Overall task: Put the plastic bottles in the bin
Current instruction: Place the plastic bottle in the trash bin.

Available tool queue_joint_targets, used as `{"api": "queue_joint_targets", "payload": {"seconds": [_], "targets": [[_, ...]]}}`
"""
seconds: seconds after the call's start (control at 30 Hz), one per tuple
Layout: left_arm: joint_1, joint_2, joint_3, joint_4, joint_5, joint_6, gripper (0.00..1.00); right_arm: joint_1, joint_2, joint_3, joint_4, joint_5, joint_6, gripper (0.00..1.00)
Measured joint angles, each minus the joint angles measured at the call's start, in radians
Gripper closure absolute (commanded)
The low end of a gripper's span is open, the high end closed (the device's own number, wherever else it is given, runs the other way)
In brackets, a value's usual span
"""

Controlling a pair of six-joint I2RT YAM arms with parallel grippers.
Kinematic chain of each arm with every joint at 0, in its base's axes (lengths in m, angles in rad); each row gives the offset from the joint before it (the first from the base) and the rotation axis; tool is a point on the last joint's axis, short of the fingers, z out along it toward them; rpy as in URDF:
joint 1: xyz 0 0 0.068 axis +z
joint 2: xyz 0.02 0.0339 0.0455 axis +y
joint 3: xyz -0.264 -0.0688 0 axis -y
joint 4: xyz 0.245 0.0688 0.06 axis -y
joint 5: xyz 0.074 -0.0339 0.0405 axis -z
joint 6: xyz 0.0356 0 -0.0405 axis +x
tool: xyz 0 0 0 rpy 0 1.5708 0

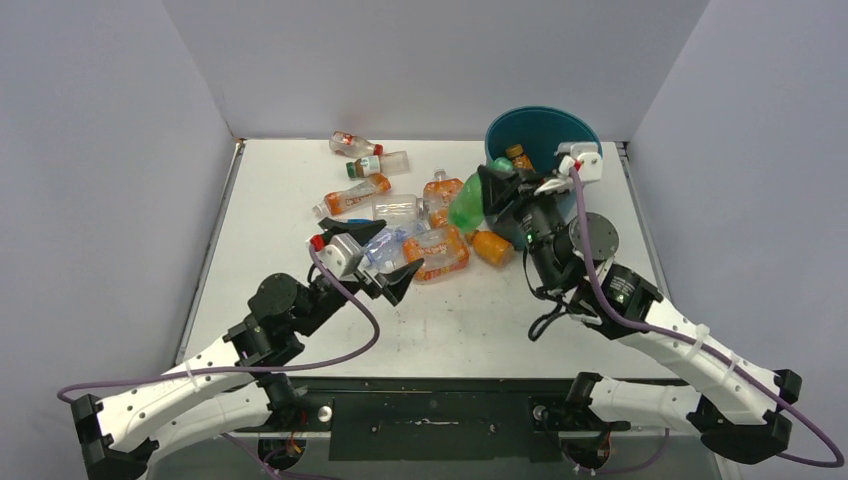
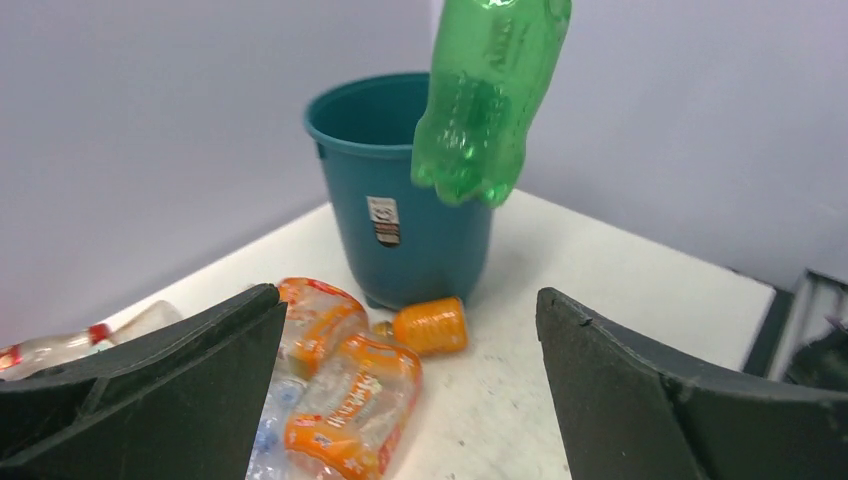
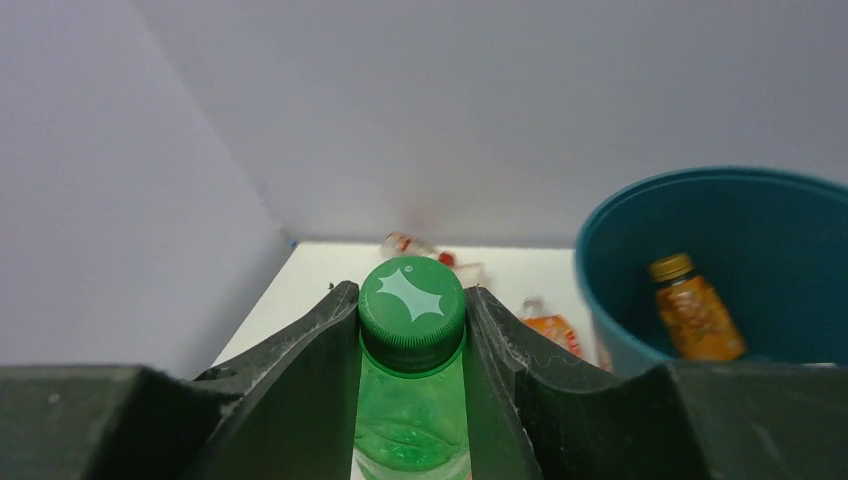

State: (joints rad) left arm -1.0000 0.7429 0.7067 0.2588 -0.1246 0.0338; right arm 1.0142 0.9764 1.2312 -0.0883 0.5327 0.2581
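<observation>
The green bottle (image 1: 465,210) still hangs beside the bin's rim, so the right gripper will move outward over the bin's opening next, lower the bottle and let go of it.
My right gripper (image 3: 412,345) is shut on the neck of a green plastic bottle (image 3: 412,312), just under its green cap. In the top view that green bottle (image 1: 465,210) hangs just left of the teal bin (image 1: 588,128), above the table. One orange-labelled bottle (image 3: 694,312) lies inside the bin (image 3: 610,230). My left gripper (image 1: 385,253) stands wide open with nothing between its fingers, well above the table, left of the crushed orange-labelled bottles (image 2: 345,410). A small orange bottle (image 2: 432,326) lies at the bin's foot (image 2: 400,215). The held green bottle (image 2: 490,100) dangles beside the bin's rim.
More plastic bottles lie across the back and middle of the white table: a red-capped one (image 1: 354,143), a green-capped one (image 1: 377,164), an orange-labelled one (image 1: 351,197) and crushed ones (image 1: 441,190). Grey walls close in three sides.
</observation>
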Motion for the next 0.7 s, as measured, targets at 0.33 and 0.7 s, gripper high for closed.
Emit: {"api": "queue_joint_targets", "payload": {"seconds": [0.33, 0.7], "targets": [[0.000, -0.048, -0.042, 0.098, -0.281, 0.035, 0.04, -0.519, 0.252, 0.126, 0.131, 0.041, 0.067, 0.95], [0.000, -0.026, -0.050, 0.106, -0.368, 0.044, 0.04, -0.706, 0.587, 0.146, 0.311, 0.000, 0.123, 0.95]]}}
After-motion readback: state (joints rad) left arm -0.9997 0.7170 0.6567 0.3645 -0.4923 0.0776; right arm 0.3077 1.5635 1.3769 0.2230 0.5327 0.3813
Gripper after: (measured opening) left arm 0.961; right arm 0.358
